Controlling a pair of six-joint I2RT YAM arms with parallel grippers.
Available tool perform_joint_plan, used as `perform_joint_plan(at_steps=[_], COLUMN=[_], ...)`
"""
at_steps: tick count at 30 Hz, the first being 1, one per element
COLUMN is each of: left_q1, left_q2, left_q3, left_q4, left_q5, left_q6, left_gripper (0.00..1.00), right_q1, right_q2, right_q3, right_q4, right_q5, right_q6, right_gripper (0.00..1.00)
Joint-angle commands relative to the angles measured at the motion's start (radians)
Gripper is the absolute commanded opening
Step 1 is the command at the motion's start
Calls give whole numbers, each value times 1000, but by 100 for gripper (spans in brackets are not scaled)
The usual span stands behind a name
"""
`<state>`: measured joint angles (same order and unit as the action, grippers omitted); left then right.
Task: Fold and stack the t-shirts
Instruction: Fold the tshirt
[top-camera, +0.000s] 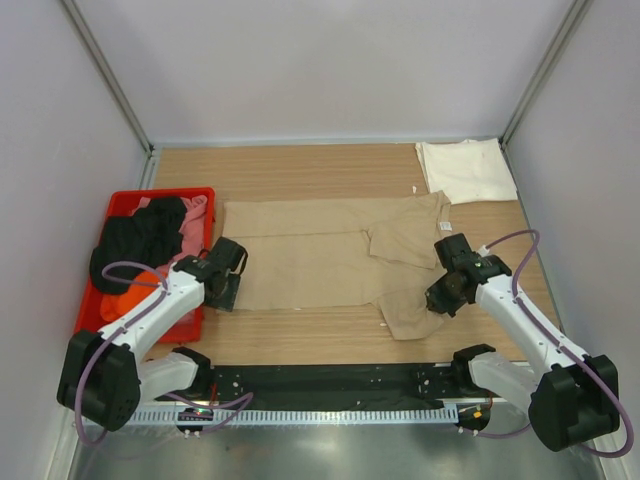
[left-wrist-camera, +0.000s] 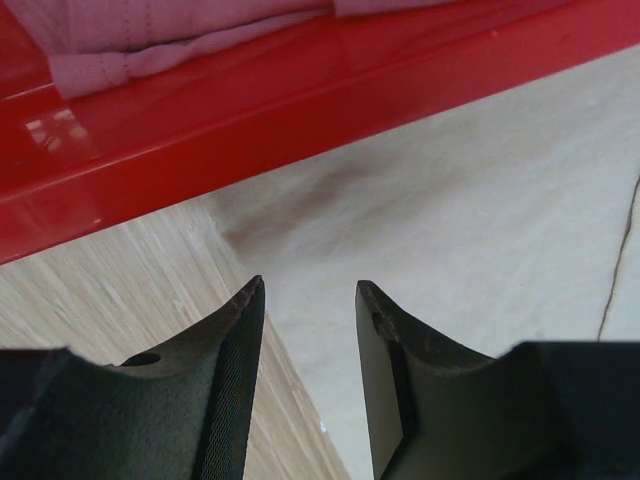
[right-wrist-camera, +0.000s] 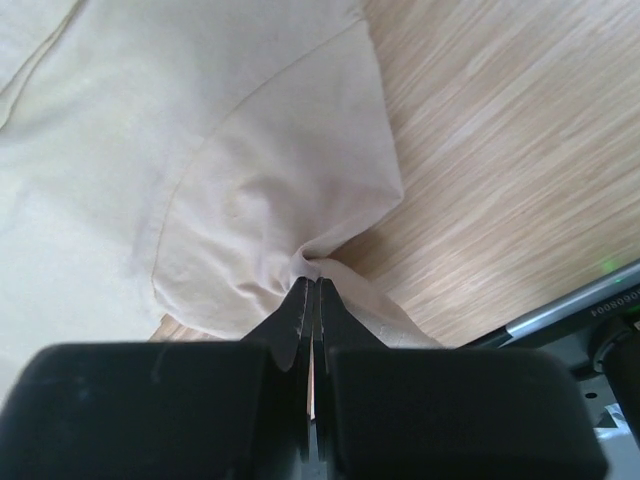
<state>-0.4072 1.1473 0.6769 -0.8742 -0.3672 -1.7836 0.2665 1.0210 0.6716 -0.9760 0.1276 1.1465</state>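
My left gripper lowers next, easing away from the bin's close red side, and shuts on the shirt's near edge (top-camera: 240, 308) (left-wrist-camera: 295, 375), which runs below its open fingers.
A tan t-shirt (top-camera: 320, 255) lies spread flat across the middle of the table. My right gripper (right-wrist-camera: 313, 283) is shut on its near sleeve, and the cloth (right-wrist-camera: 250, 150) bunches into a pucker at the fingertips. My left gripper (left-wrist-camera: 310, 290) stands open low over the shirt's near left corner (left-wrist-camera: 450, 200), one finger over wood and the other over cloth, with nothing pinched. From above, the left gripper (top-camera: 228, 285) sits beside the bin and the right gripper (top-camera: 440, 300) at the sleeve. A cream-white t-shirt (top-camera: 465, 170) lies folded at the back right.
A red plastic bin (top-camera: 160, 195) at the left holds black (top-camera: 140, 240), pink (top-camera: 190, 215) and orange (top-camera: 130, 295) t-shirts. Its red wall (left-wrist-camera: 250, 110) runs close ahead of my left fingers. Grey walls enclose the table, and a black rail lies along the near edge.
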Motion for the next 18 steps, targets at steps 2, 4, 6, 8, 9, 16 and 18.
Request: perform_joint_plan(at_steps=[2, 4, 6, 8, 9, 16, 18], left_q1=[-1, -1, -1, -2, -2, -33, -48], left_q2=[-1, 3, 6, 12, 20, 65, 65], left_q3=[0, -3, -4, 3, 4, -19, -22], left_q4=[-57, -75, -86, -101, -108, -85, -68], left_q5=[-24, -21, -29, -38, -39, -12, -18], left_q6=[-200, -220, -237, -240, -241, -267, -266], left_gripper=[43, 43, 43, 43, 43, 43, 44], right_q1=[5, 5, 7, 5, 5, 5, 5], right_q2=[-9, -2, -5, -10, -13, -16, -19], right_q3=[20, 26, 29, 31, 32, 34, 33], right_q4=[57, 60, 68, 69, 71, 73, 69], right_q5=[-32, -29, -32, -31, -25, -28, -26], right_q6=[-34, -40, -45, -50, -50, -47, -45], right_gripper=[1, 1, 1, 1, 1, 1, 1])
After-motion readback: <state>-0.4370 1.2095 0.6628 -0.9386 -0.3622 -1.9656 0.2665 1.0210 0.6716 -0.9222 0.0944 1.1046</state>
